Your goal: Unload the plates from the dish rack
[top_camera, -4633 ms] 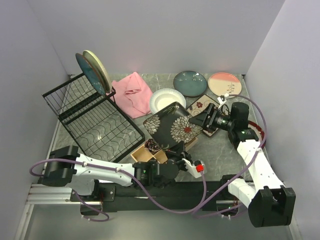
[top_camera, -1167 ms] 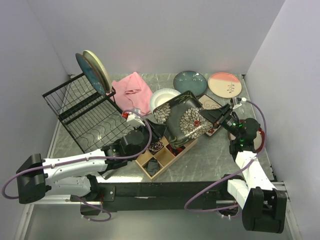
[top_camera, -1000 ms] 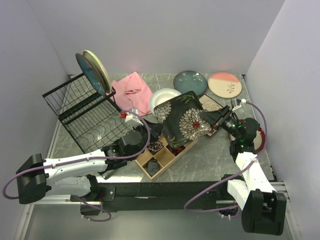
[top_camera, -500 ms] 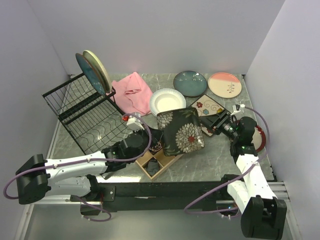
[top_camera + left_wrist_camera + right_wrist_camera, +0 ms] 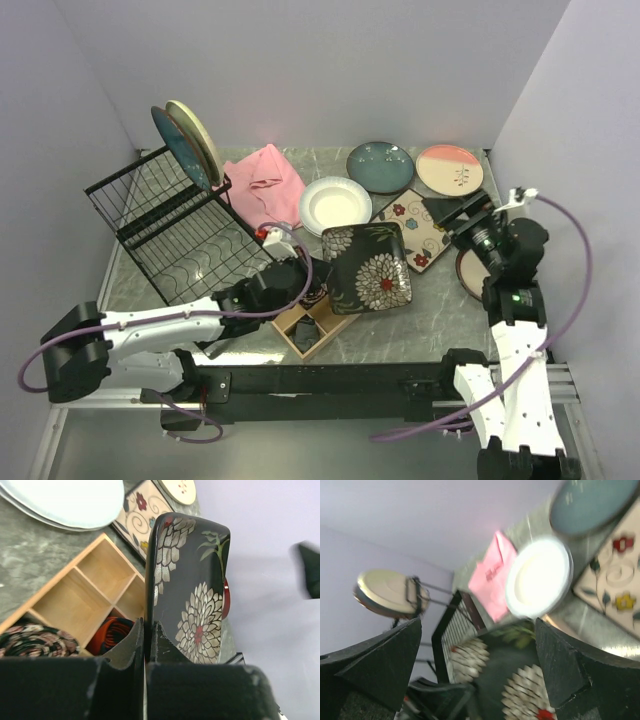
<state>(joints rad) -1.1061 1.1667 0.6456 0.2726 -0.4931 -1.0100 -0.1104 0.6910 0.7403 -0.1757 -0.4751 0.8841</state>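
Note:
Next, my left gripper needs to go to the right in the top view and down to release the black floral plate (image 5: 368, 268) on bare tabletop (image 5: 438, 315) beside the cream plate with the partly red rim.
The square black floral plate (image 5: 368, 268) hangs nearly level in the middle, its left edge over the wooden tray. My left gripper (image 5: 316, 284) is shut on that edge; in the left wrist view the jaws (image 5: 146, 630) pinch the rim of the black floral plate (image 5: 192, 590). My right gripper (image 5: 452, 212) is raised to the right of it, open and empty. Its wrist view is blurred, with the right gripper (image 5: 477, 675) wide apart above the black floral plate (image 5: 520, 687). The dish rack (image 5: 190, 240) holds a teal plate (image 5: 180, 146) and a cream-green plate (image 5: 197, 135) at its raised back.
Lying at the back are a white plate (image 5: 335, 200), a teal plate (image 5: 380, 165), a pink-cream plate (image 5: 449, 168) and a square cream floral plate (image 5: 415, 222). A cream plate with a dark red rim (image 5: 468, 275) lies under my right arm. Wooden tray (image 5: 308, 325) sits front centre, pink cloth (image 5: 265, 185) beside the rack.
My right gripper opened, let go of the black floral plate and pulled back up to the right. The plate swung down from tilted to nearly level, still pinched by my left gripper.

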